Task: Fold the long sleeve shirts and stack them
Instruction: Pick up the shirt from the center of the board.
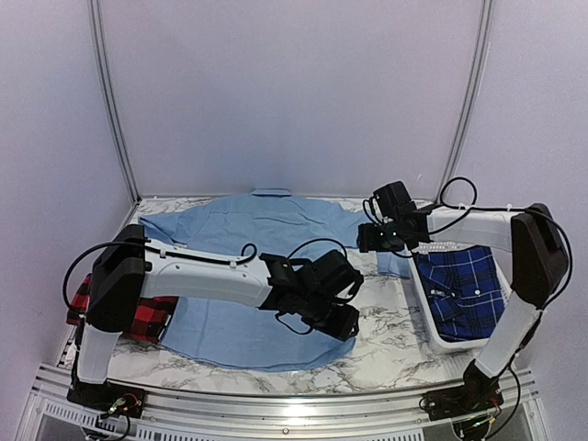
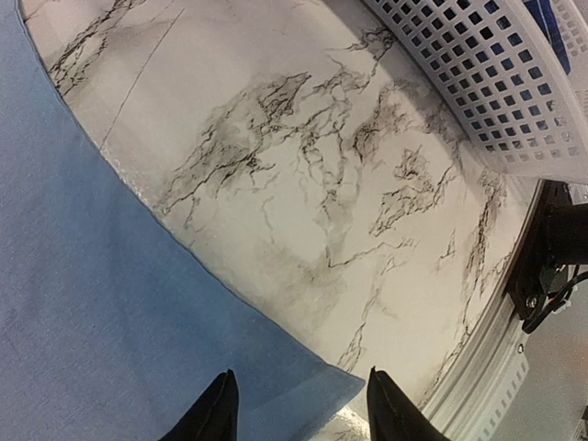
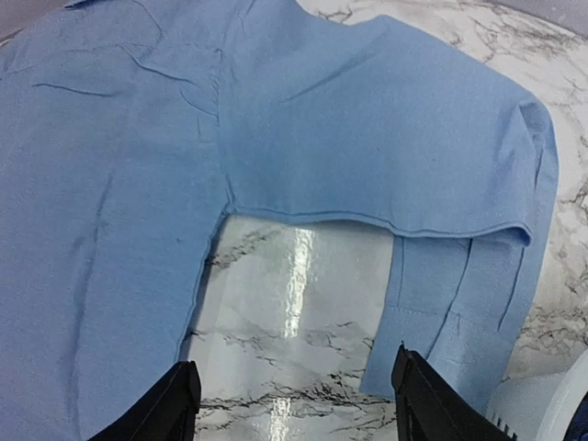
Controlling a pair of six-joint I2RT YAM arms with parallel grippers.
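Observation:
I should lower my left gripper slightly back next, with its open fingers on both sides of the shirt's near hem corner [image 1: 348, 351] [image 2: 345, 383]. The corner lies flat on the marble below and slightly back.
The light blue shirt [image 1: 248, 248] lies spread flat on the marble table, collar at the back. My left gripper [image 1: 344, 323] is open, hovering over the shirt's near right hem corner [image 2: 303, 386]. My right gripper [image 1: 367, 241] is open above the shirt's right sleeve [image 3: 441, 202], whose cuff [image 3: 459, 331] lies by my right fingertip. The red-and-black check shirt [image 1: 138, 317] lies at the left edge, partly under the left arm. The dark blue plaid shirt [image 1: 464, 285] sits in the white basket [image 1: 441, 338] at the right.
The white lattice basket [image 2: 478, 83] stands close to the right of the blue shirt's hem. The table's metal front rail [image 2: 478, 367] runs just past the left gripper. Bare marble [image 3: 294, 303] shows between sleeve and shirt body.

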